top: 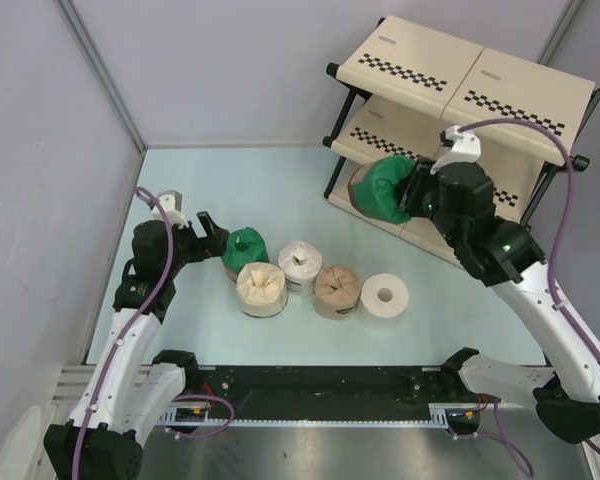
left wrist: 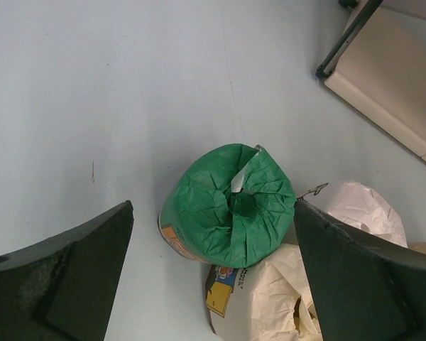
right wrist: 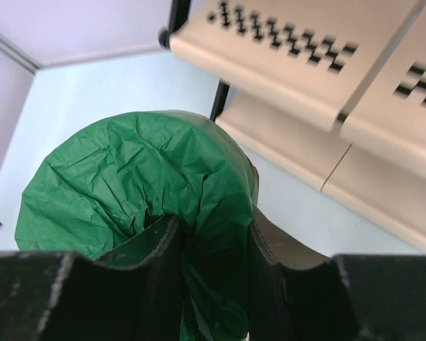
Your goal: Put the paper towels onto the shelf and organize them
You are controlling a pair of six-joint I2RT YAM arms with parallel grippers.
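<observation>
Next, the green-wrapped roll (top: 385, 187) rises outward above the shelf's top panel in my right gripper. Then it comes down by the middle seam onto that panel, which is empty.
My right gripper (top: 412, 190) is shut on a green-wrapped roll (top: 385, 187), held in the air in front of the shelf (top: 460, 75); the right wrist view shows the green roll (right wrist: 128, 185) pinched between my jaws, with the shelf (right wrist: 291, 64) beyond it. My left gripper (top: 212, 228) is open just left of the second green roll (top: 243, 250), which in the left wrist view (left wrist: 227, 206) stands between my fingers (left wrist: 64, 277). A cream roll (top: 262, 288), a white-wrapped roll (top: 300, 265), a tan roll (top: 336, 290) and a bare white roll (top: 385, 296) stand in a row.
Grey walls close in the table (top: 280, 190) at the left and back. The shelf's black tube frame (top: 338, 150) stands at the far right, its lowest panel (left wrist: 390, 85) near the rolls. A black rail (top: 320, 395) runs along the near edge.
</observation>
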